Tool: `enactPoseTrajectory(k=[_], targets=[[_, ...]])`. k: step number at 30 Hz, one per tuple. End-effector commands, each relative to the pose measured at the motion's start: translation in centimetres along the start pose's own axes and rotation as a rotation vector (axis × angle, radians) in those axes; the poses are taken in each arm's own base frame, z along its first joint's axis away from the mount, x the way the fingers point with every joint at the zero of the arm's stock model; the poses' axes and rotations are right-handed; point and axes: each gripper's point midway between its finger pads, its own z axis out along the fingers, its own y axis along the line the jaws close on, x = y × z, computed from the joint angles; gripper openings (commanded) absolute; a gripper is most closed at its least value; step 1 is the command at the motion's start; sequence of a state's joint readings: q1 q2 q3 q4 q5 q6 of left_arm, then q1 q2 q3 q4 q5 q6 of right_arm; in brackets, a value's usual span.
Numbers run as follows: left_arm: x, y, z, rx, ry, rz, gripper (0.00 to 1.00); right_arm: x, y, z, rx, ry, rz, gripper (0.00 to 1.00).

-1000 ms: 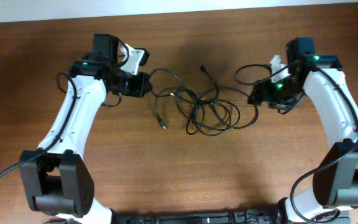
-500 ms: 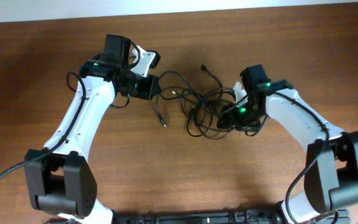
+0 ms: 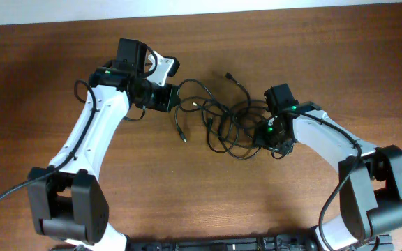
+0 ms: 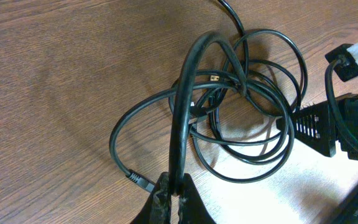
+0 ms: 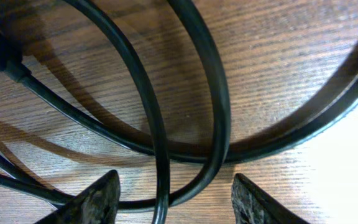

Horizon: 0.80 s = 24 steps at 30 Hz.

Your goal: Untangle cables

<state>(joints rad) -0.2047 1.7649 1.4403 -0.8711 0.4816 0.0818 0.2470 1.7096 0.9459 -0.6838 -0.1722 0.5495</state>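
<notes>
The held piece of cable still arches into the tangle, so my left gripper will pull it to the left in the overhead view, over the bare tabletop, and let it go.
The cables (image 3: 229, 122) are thin black cords tangled in loops on the wooden table between the arms. My left gripper (image 3: 175, 97) is at the bundle's left side and is shut on one cable strand (image 4: 182, 124), which arches up from the fingertips (image 4: 174, 191) into the tangle. A plug end (image 4: 143, 181) lies just left of those fingers. My right gripper (image 3: 262, 134) is down on the bundle's right side, open, with two cable strands (image 5: 185, 124) lying between its spread fingertips (image 5: 176, 193).
A loose plug end (image 3: 181, 137) lies below the left gripper and another (image 3: 227, 75) points to the back. The right arm's black wrist (image 4: 328, 124) shows at the right of the left wrist view. The table's back edge (image 3: 257, 10) is near.
My right gripper has swept left from the table's right side into the bundle and dropped onto it. My left gripper moved a little right, still holding its strand. The loops bunched closer together.
</notes>
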Motion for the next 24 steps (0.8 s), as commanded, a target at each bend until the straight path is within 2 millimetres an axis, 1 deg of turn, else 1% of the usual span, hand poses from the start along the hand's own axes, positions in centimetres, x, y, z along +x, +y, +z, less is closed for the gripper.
enactPoseTrajectory(k=[1,3,4,5,7,11,15,17,18,19,22,24], targets=[[-0.9,-0.4,-1.2,-0.010,-0.038,0.008,0.00,-0.2,-0.1,-0.2,0.013,-0.029,-0.002,0.50],[-0.9,-0.4,-1.2,-0.010,-0.038,0.008,0.00,-0.4,0.0,-0.3,0.013,-0.038,-0.003,0.43],[-0.9,-0.4,-1.2,-0.010,-0.038,0.008,0.00,-0.5,-0.2,-0.2,0.022,-0.044,-0.003,0.36],[-0.9,-0.4,-1.2,-0.010,-0.038,0.007,0.00,-0.5,-0.4,-0.2,0.032,-0.049,0.001,0.33],[-0.9,-0.4,-1.2,-0.010,-0.037,0.007,0.00,-0.5,-0.4,-0.1,0.034,-0.045,0.001,0.28],[-0.9,-0.4,-1.2,-0.010,-0.037,0.007,0.00,-0.3,-0.6,0.2,0.043,-0.030,0.004,0.25],[-0.9,-0.2,-1.2,-0.021,-0.037,0.008,0.00,0.2,-1.1,0.2,0.064,-0.014,0.007,0.14],[-0.7,0.9,-1.3,-0.088,-0.031,0.005,0.00,-0.2,-1.9,0.1,0.108,-0.036,0.007,0.10],[-0.5,1.9,-1.4,-0.146,-0.022,0.000,0.00,-0.6,-2.6,0.0,0.145,-0.057,0.008,0.04],[-0.3,3.3,-1.7,-0.221,-0.011,-0.008,0.00,-0.9,-3.1,-0.1,0.173,-0.076,0.005,0.04],[0.2,5.8,-2.6,-0.334,0.003,-0.032,0.00,-1.7,-4.5,-0.5,0.217,-0.104,0.028,0.04],[0.3,7.2,-3.2,-0.373,0.001,-0.054,0.00,-2.4,-5.5,-1.0,0.238,-0.126,0.055,0.04]])
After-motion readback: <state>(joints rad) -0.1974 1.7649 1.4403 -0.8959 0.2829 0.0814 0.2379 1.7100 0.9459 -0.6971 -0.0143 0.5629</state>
